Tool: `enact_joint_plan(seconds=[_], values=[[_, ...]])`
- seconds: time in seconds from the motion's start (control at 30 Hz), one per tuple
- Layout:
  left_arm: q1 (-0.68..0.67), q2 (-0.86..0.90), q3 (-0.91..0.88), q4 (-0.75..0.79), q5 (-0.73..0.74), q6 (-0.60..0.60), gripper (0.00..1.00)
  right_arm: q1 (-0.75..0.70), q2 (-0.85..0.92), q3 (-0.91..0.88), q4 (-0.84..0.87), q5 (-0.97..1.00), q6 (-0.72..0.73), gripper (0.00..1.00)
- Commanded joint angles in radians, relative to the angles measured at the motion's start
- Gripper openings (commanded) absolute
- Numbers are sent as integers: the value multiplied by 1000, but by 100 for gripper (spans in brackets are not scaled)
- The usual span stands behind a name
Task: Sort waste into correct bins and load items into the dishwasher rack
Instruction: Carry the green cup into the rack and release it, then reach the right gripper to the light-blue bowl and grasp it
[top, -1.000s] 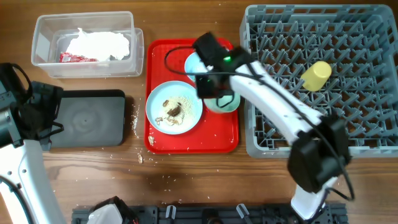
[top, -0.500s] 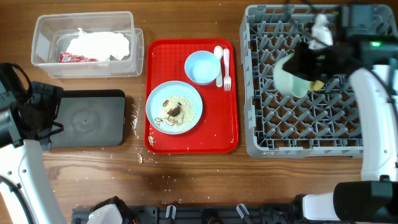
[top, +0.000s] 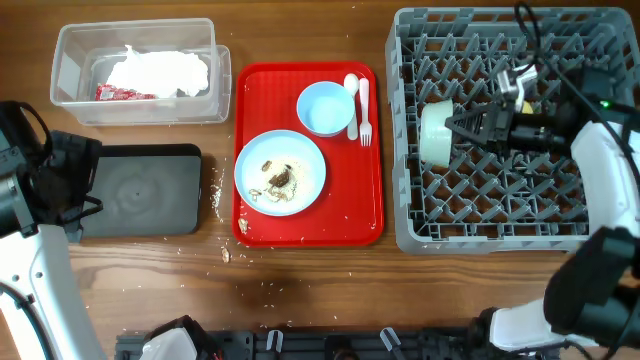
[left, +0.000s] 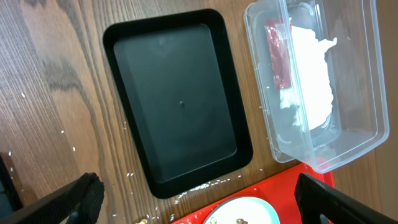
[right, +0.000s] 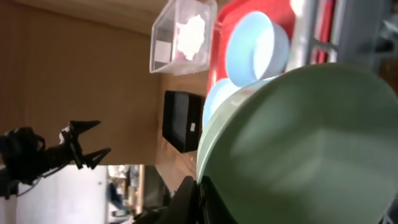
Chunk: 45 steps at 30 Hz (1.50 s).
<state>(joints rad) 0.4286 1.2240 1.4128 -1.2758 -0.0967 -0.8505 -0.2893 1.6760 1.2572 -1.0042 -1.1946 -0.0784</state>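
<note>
My right gripper next needs to bring the mint-green bowl down and away from the side of the rack by the red tray, onto the empty pegs there.
My right gripper is shut on the rim of the mint-green bowl and holds it tipped on its side among the pegs of the grey dishwasher rack. In the right wrist view the bowl fills the frame, with the jaws pinching its rim. The pale blue plate with food scraps, the light blue bowl, the spoon and the fork lie on the red tray. My left gripper is open and empty by the black tray. I can partly see the yellow cup in the rack behind my right gripper.
The clear tub at the back left holds white napkins and a red wrapper. The black tray sits in front of it. Crumbs lie on the wood between the black tray and the red tray.
My right arm lifted the mint-green bowl off the red tray, carried it right over the rack and turned it on its side among the pegs. The left arm has not moved.
</note>
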Motion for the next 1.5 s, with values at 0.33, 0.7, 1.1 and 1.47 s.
enact_joint_plan(seconds=[0.33,0.7,1.1,1.47], values=[[6,-1,-1,3,-10,6,100,-58,12,-18,47,147,175,4],[6,-1,-1,3,-10,6,100,-157,-140,-11,22,424,284,34],[6,-1,-1,3,-10,6,100,-138,-355,35,-22,592,360,49],[6,0,-1,3,-10,6,100,505,-332,165,161,795,422,67]])
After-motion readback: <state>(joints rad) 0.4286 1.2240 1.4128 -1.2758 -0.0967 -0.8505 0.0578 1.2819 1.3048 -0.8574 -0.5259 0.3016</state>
